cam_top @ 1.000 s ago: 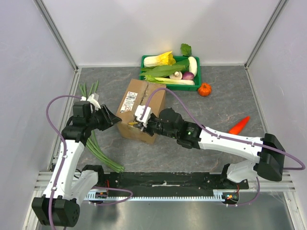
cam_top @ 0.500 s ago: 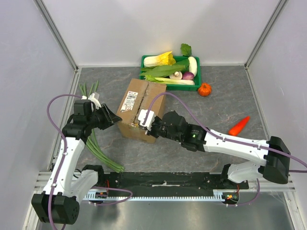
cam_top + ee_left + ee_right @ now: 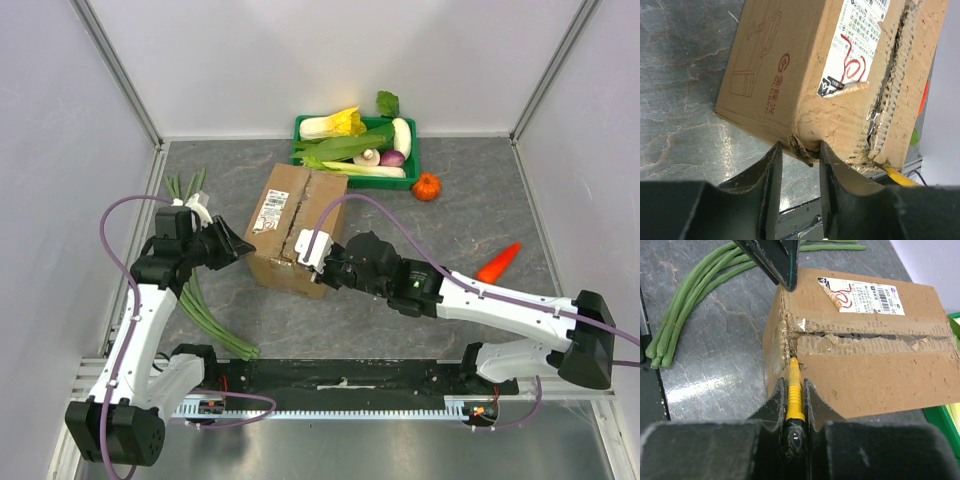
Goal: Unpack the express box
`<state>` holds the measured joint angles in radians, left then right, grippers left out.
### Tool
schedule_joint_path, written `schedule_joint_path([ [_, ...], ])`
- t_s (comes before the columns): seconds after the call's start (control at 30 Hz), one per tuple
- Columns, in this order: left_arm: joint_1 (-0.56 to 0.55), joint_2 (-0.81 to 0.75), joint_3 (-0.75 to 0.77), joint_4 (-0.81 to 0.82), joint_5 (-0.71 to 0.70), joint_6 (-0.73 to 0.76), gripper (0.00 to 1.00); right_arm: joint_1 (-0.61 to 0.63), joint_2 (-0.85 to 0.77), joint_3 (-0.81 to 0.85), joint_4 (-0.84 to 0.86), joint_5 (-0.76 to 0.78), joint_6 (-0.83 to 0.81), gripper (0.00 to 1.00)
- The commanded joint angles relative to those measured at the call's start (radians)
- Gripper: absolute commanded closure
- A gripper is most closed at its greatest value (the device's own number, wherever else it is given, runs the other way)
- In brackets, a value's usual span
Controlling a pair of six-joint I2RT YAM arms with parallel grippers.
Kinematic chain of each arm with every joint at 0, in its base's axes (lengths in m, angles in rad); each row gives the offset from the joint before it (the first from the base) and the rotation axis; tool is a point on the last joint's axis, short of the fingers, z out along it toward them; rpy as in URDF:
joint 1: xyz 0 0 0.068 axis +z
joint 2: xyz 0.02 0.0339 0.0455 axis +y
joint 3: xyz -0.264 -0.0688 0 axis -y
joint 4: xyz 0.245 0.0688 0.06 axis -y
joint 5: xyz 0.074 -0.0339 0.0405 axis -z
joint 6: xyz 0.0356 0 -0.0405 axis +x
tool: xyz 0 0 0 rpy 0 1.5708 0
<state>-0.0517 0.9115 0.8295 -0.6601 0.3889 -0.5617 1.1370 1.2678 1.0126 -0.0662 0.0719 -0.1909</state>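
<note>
The seam is slit, so the robot's right gripper should next lift off the box (image 3: 295, 225), carry the cutter toward the pumpkin, then go down and release it on the bare tabletop.
The express box (image 3: 295, 225) is a brown carton with a white label (image 3: 269, 210), lying closed on the grey table. Its top seam (image 3: 860, 335) is ragged and slit. My left gripper (image 3: 243, 245) is at the box's left near corner. In the left wrist view its jaws (image 3: 798, 148) pinch the torn corner of the express box (image 3: 805, 65). My right gripper (image 3: 794, 385) is shut on a yellow ribbed cutter (image 3: 794, 390). The cutter's tip is stuck in the seam at the near end of the express box (image 3: 865, 370). From above, the right gripper (image 3: 308, 252) covers that end.
A green tray (image 3: 412, 160) of vegetables stands behind the box. A small orange pumpkin (image 3: 427, 186) and a carrot (image 3: 498, 262) lie to the right. A bundle of long green stalks (image 3: 205, 310) lies under the left arm, left of the box.
The right arm has slid a little toward the right and the near side, with the cutter still at the box's near end. The left jaws have narrowed slightly on the corner.
</note>
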Motion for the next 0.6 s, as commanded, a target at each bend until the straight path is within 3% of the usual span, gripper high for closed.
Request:
schedule_joint_path([
  [0.0, 0.013, 0.024, 0.000, -0.075, -0.147, 0.060, 0.96, -0.005, -0.074, 0.064, -0.170, 0.083, 0.007, 1.00],
  [0.07, 0.015, 0.007, 0.017, -0.061, -0.107, 0.063, 0.92, -0.005, -0.100, 0.107, -0.182, 0.085, 0.030, 1.00],
  [0.17, 0.015, -0.013, 0.045, -0.039, -0.050, 0.063, 0.77, -0.005, -0.137, 0.162, -0.198, 0.088, 0.068, 1.00],
  [0.2, 0.015, -0.016, 0.060, -0.032, -0.024, 0.063, 0.68, -0.005, -0.143, 0.173, -0.204, 0.094, 0.077, 1.00],
  [0.27, 0.015, -0.022, 0.079, -0.021, -0.001, 0.066, 0.61, -0.005, -0.172, 0.198, -0.218, 0.115, 0.102, 1.00],
  [0.37, 0.013, -0.028, 0.108, -0.012, 0.022, 0.069, 0.47, -0.003, -0.206, 0.207, -0.218, 0.213, 0.133, 1.00],
  [0.57, 0.013, -0.039, 0.132, -0.004, -0.004, 0.083, 0.37, -0.006, -0.209, 0.179, -0.215, 0.612, 0.218, 1.00],
])
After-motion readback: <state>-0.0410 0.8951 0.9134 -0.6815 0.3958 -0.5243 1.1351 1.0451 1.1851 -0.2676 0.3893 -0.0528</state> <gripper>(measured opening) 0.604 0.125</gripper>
